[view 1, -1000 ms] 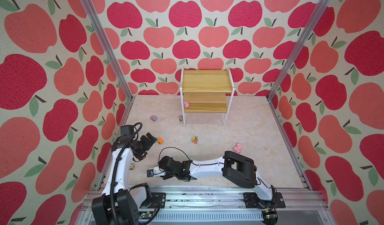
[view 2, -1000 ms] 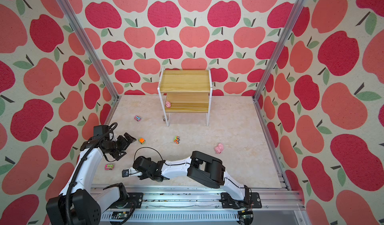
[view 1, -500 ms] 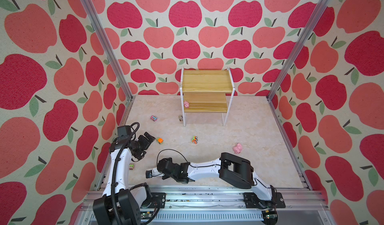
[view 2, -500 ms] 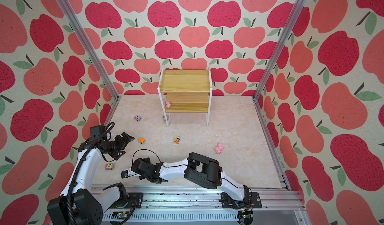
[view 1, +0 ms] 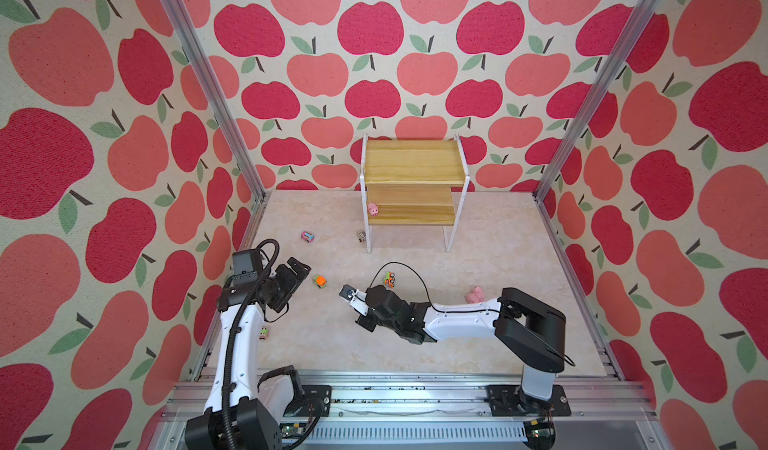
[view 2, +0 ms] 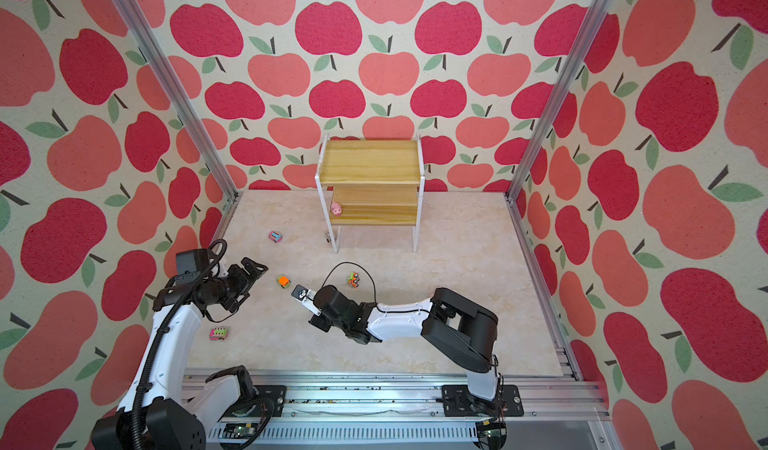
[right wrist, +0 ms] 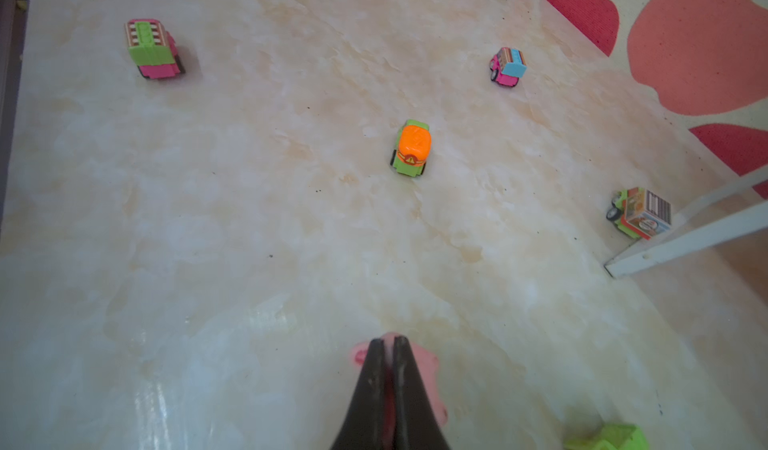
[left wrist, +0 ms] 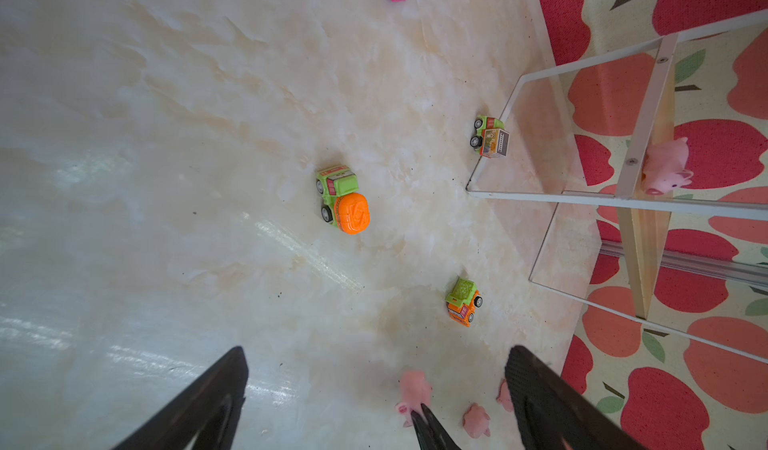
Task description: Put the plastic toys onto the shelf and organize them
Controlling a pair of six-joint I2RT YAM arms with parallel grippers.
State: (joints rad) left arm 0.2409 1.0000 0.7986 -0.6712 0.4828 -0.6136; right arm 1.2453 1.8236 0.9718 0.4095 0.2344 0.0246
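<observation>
I should next swing my right gripper past the orange-green truck, turning toward the shelf (view 1: 411,161), and lower the pig to release it on the bare floor there.
My right gripper (right wrist: 388,342) is shut on a pink pig (right wrist: 424,369), low over the floor; in both top views it (view 1: 349,295) (view 2: 301,293) hides the pig. My left gripper (view 1: 301,281) (left wrist: 376,352) stands open and empty, left of an orange-drum truck (view 1: 319,281) (right wrist: 411,146). The shelf (view 1: 411,161) holds one pig (view 1: 372,208) on its lower board. Loose trucks lie around: orange-green (view 1: 389,279), pink-blue (view 1: 307,236), pink-green (view 1: 263,333), and a green box truck (view 1: 361,235) by the shelf leg. More pigs (view 1: 476,294) lie behind my right forearm.
Apple-patterned walls close in three sides, with metal posts (view 1: 208,82) at the back corners. A metal rail (view 1: 395,389) carrying both arm bases runs along the front edge. The shelf's white legs (view 1: 369,240) stand on the floor near the back.
My right gripper has closed on the pig and swung from the near left of the floor to the right and farther back. The left arm has shifted only slightly.
</observation>
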